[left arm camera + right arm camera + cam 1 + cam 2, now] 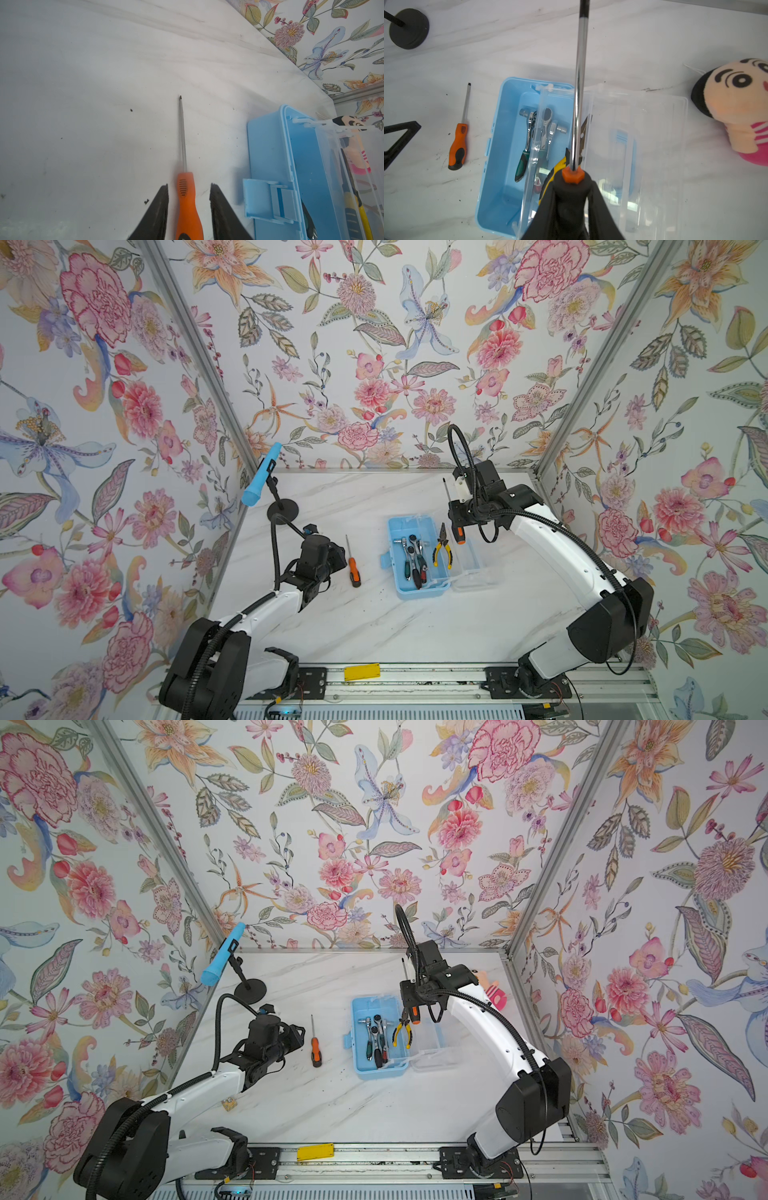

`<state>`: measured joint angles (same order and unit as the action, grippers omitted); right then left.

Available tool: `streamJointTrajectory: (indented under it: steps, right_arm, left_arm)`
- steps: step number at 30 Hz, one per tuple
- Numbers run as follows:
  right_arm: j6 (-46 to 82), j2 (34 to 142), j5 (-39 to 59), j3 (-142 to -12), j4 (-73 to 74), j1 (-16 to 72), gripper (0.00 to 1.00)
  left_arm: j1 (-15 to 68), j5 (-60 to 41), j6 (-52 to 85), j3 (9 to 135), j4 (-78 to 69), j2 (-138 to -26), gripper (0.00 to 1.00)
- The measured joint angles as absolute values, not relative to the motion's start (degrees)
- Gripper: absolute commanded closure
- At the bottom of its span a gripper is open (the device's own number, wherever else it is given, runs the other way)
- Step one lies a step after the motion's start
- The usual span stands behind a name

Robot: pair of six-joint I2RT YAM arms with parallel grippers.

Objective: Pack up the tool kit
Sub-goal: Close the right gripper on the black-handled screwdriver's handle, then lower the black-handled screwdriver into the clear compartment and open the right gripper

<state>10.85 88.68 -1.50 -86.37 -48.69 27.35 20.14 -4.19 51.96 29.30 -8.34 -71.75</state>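
My right gripper lowers the larger screwdriver (578,83) onto the clear lid next and releases it there, since that lid lies flat open and empty.
The light-blue tool kit box (422,592) (380,1072) (500,187) stands open mid-table, its clear lid (473,568) (643,145) folded out flat to the right. Chrome ratchets (415,556) (537,126) and yellow-handled pliers (442,549) (556,168) lie inside. A small orange-black screwdriver (353,568) (188,207) (457,145) lies on the table left of the box. My left gripper (338,562) (188,186) is open and hovers short of its handle. My right gripper (457,514) (572,185) is shut on a larger screwdriver (578,83), held above the box's right edge with the shaft pointing away.
A blue microphone (262,479) on a black stand (282,510) is at the back left. A plush doll (492,990) (737,108) lies behind the right arm, near the right wall. A yellow tag (361,671) sits on the front rail.
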Motion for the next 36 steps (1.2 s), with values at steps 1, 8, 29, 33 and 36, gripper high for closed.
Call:
streamJointTrajectory:
  steps: [1,8,29,33,36]
  right_arm:
    - [10.7,88.4,-1.6,-85.2,-49.1,27.2,1.00]
    - [9.4,88.2,-3.6,-79.9,-50.7,27.2,1.00]
    - [10.0,90.8,-7.2,-74.4,-48.6,26.3,0.71]
    - [10.8,90.8,-7.0,-74.7,-48.6,26.3,0.51]
    - [11.0,90.7,-8.1,-77.4,-50.3,27.3,0.50]
  left_arm:
    - [20.1,-4.3,51.8,29.4,-8.5,-72.2,0.63]
    - [20.1,-4.6,51.4,30.1,-8.9,-73.7,0.63]
    - [20.1,-4.6,51.4,30.1,-9.1,-73.7,0.61]
    - [20.1,-4.5,51.4,30.1,-9.0,-73.6,0.60]
    - [20.1,-4.5,51.4,30.1,-8.7,-72.8,0.60]
